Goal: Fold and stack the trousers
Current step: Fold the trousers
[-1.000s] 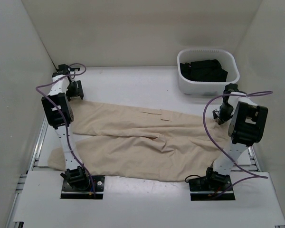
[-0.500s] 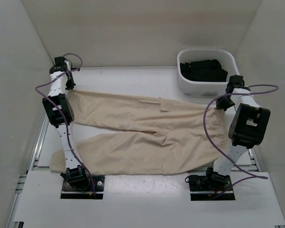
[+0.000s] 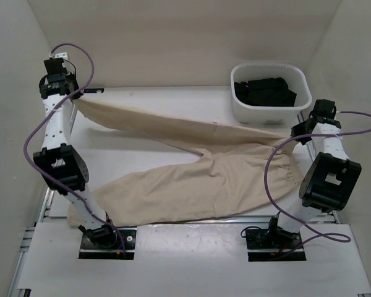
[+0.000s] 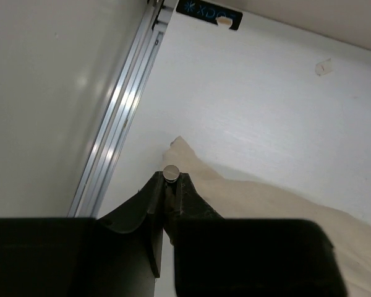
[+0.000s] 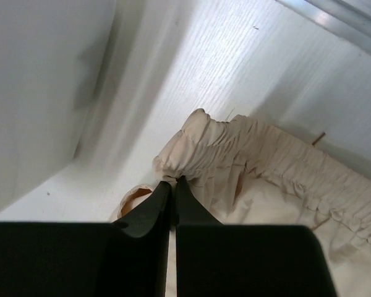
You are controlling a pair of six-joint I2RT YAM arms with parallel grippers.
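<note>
The left gripper carries the far leg's hem back and down onto the near leg's hem end next, since that near leg lies flat and uncovered.
The beige trousers [image 3: 204, 179] lie across the table with the waistband at the right and the legs running left. My left gripper [image 3: 76, 99] is raised at the far left corner and shut on the hem of the far leg, which stretches taut off the table towards the waist. In the left wrist view the gripper [image 4: 171, 179] pinches the cloth [image 4: 260, 201] between its tips. My right gripper [image 3: 298, 132] is shut on the far corner of the gathered waistband [image 5: 266, 154], as the right wrist view shows at the gripper [image 5: 173, 182]. The near leg rests flat on the table.
A white basket [image 3: 260, 114] with black garments [image 3: 266, 91] stands at the back right, just behind my right gripper. White walls close in the left, back and right. An aluminium rail [image 4: 114, 133] runs along the left edge of the table.
Both grippers have shut on the trousers. The left arm has risen and swung to the far left, lifting and stretching the far leg. The right gripper has lifted the waistband corner slightly rightwards.
</note>
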